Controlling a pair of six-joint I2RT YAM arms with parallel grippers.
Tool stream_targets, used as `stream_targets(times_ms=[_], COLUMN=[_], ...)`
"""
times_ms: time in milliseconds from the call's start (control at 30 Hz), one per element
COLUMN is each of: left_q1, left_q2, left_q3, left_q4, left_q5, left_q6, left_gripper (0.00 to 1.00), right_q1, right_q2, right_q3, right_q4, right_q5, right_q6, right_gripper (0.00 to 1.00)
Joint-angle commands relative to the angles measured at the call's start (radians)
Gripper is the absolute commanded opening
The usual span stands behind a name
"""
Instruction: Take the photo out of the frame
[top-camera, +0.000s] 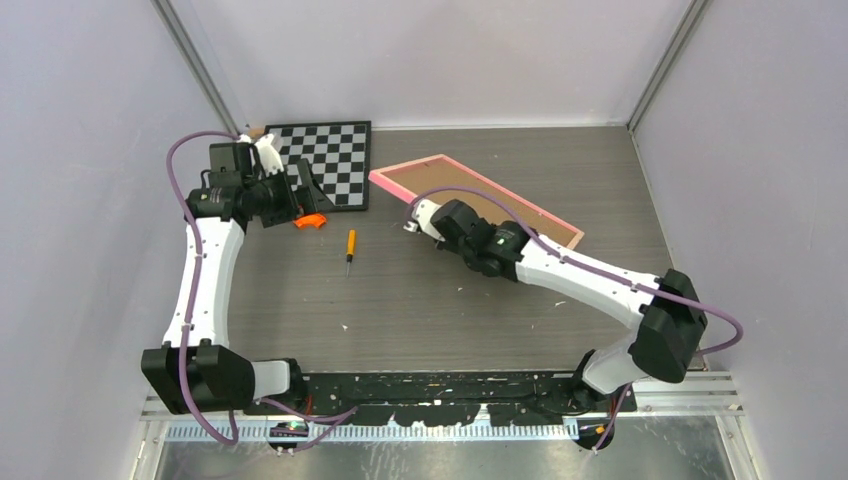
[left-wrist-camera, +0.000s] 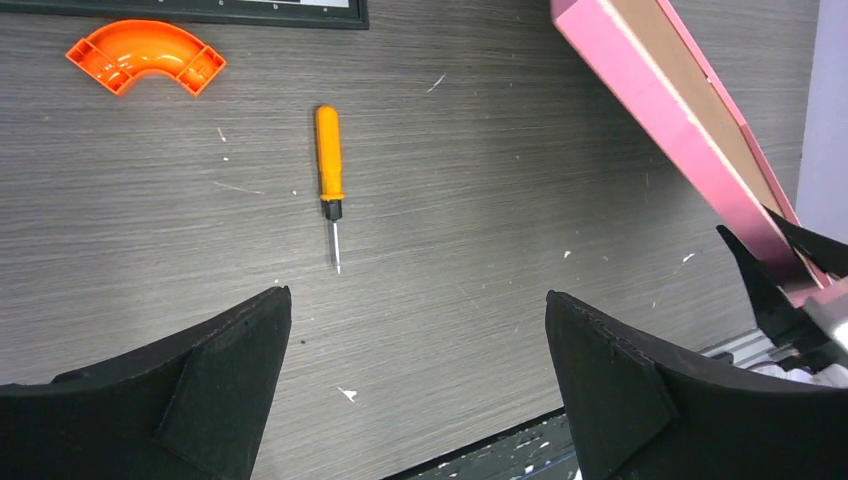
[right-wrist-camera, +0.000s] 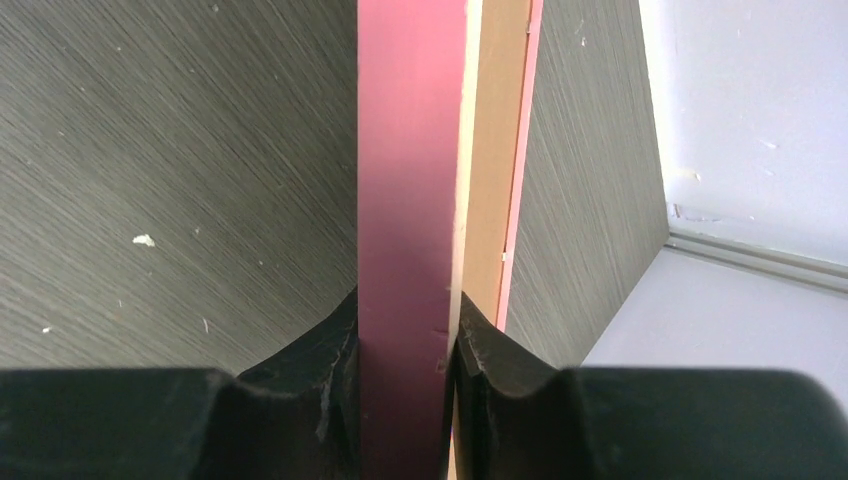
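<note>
Next, the right gripper draws back and down and lays the frame's raised near edge flat to release it, as bare tabletop lies below and behind the gripper.
The frame (top-camera: 450, 180), with a pink border and a brown fibreboard back facing up, is held tilted in the air over the back middle of the table. My right gripper (top-camera: 418, 215) is shut on its near left edge. In the right wrist view the jaws (right-wrist-camera: 405, 345) clamp the pink edge (right-wrist-camera: 405, 150) from both sides. The frame also shows in the left wrist view (left-wrist-camera: 680, 110). The photo is hidden. My left gripper (top-camera: 310, 195) is open and empty beside the chessboard; its fingers (left-wrist-camera: 230, 380) stand wide apart over bare table.
A black-rimmed chessboard (top-camera: 325, 160) lies at the back left. An orange pipe elbow (top-camera: 312, 221) (left-wrist-camera: 148, 55) and an orange-handled screwdriver (top-camera: 350, 245) (left-wrist-camera: 329, 180) lie between the arms. Walls close in the back and both sides.
</note>
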Motion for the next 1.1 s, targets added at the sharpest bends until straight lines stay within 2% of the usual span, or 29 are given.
stream_targets(times_ms=[0,333,533,667,1000,1067], left_q1=[0.008,0.008,0.007,0.007,0.007,0.007], left_q2=[-0.026,-0.015,-0.001,0.001,0.018,0.014], left_q3=[0.005,-0.002,-0.008,-0.012,-0.013,-0.014], left_q4=[0.016,0.012,0.017,0.015,-0.025,-0.025], left_q5=[0.000,-0.016,-0.030,-0.040,-0.042,-0.032], left_q6=[0.044,0.064,0.069,0.075,0.095,0.095], left_gripper=[1.00,1.00,1.00,1.00,1.00,1.00], right_q1=[0.045,0.196,0.272,0.298,0.301,0.299], right_q2=[0.038,0.147,0.232,0.251,0.185,0.153], right_q3=[-0.071,-0.277,-0.356,-0.351,-0.275,-0.265], right_q4=[0.110,0.262,0.391,0.369,0.223,0.202], right_q5=[-0.056,0.017,0.123,0.096,-0.098,-0.149], right_q6=[0.002,-0.021,-0.028,-0.008,0.075,0.084], right_gripper=[0.06,0.11,0.24,0.41,0.83,0.87])
